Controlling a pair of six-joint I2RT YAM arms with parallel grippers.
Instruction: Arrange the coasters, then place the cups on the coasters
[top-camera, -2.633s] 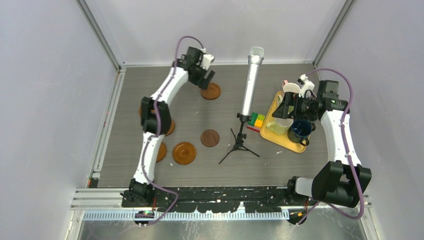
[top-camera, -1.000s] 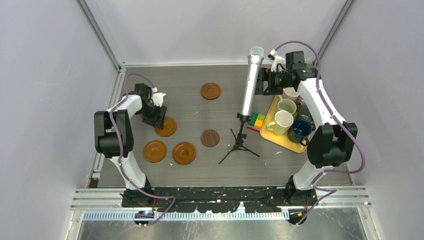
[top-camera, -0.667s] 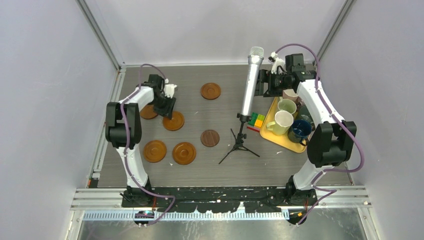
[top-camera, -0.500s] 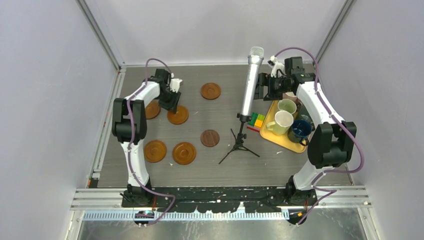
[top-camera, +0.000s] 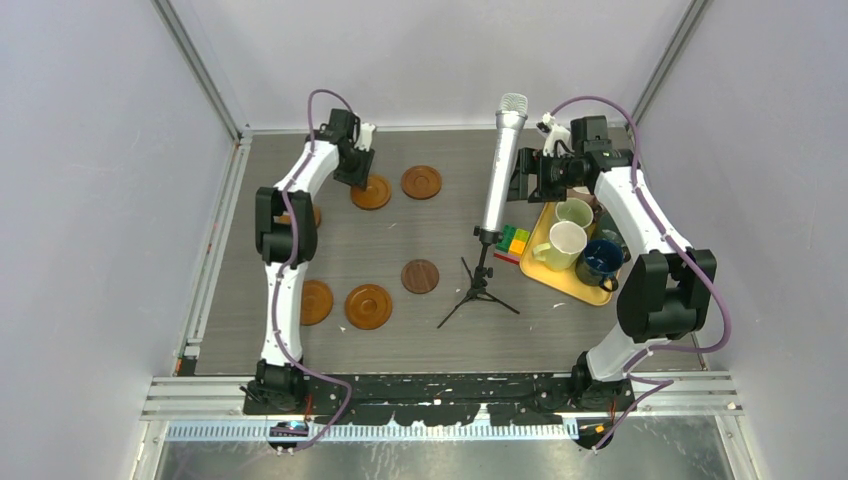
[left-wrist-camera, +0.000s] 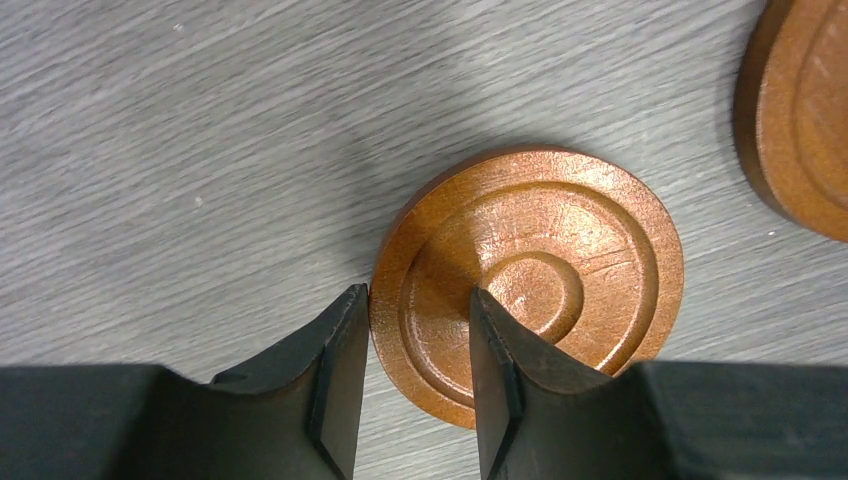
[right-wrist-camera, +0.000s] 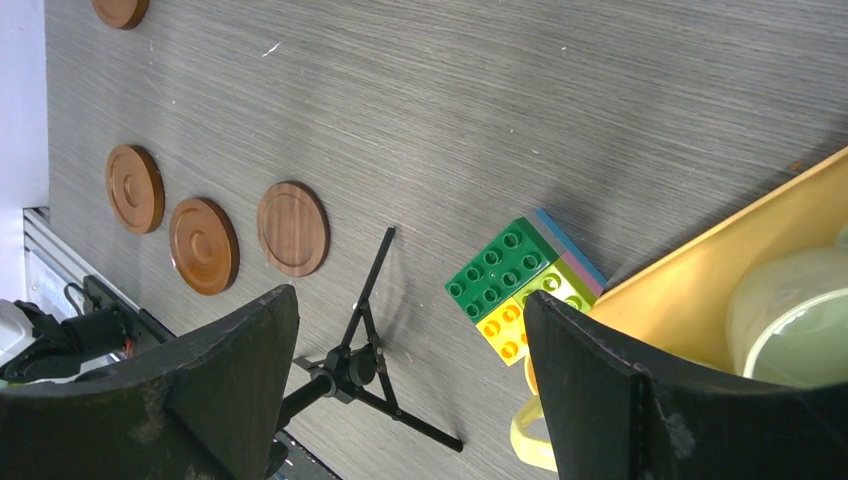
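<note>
My left gripper holds a coaster, and a gap still parts it from the second coaster. It should next move slightly outward and toward the second coaster before opening (top-camera: 380, 188) (left-wrist-camera: 596, 254) beside it.
My left gripper (top-camera: 357, 172) is at the far side of the table, shut on the rim of an orange-brown coaster (top-camera: 372, 193) (left-wrist-camera: 540, 270); one finger (left-wrist-camera: 335, 370) is outside the edge and the other rests on its top. A second coaster (top-camera: 421, 181) (left-wrist-camera: 805, 110) lies just to its right. More coasters lie nearer: a dark one (top-camera: 419, 276), an orange one (top-camera: 368, 306), and one half hidden by the left arm (top-camera: 321, 302). The cups stand on the yellow tray (top-camera: 558, 281): pale green (top-camera: 574, 211), cream (top-camera: 564, 240), dark blue (top-camera: 600, 260). My right gripper (top-camera: 528, 176) (right-wrist-camera: 408, 296) hovers open and empty by the tray's far corner.
A silver microphone (top-camera: 503, 165) on a black tripod (top-camera: 478, 290) stands mid-table between the coasters and the tray. Coloured building blocks (top-camera: 514, 241) (right-wrist-camera: 520, 285) lie against the tray's left edge. Walls close the table in on three sides.
My left gripper closed on the coaster at the left-middle and moved it toward the far side, beside the far coaster. The right arm has moved sideways.
</note>
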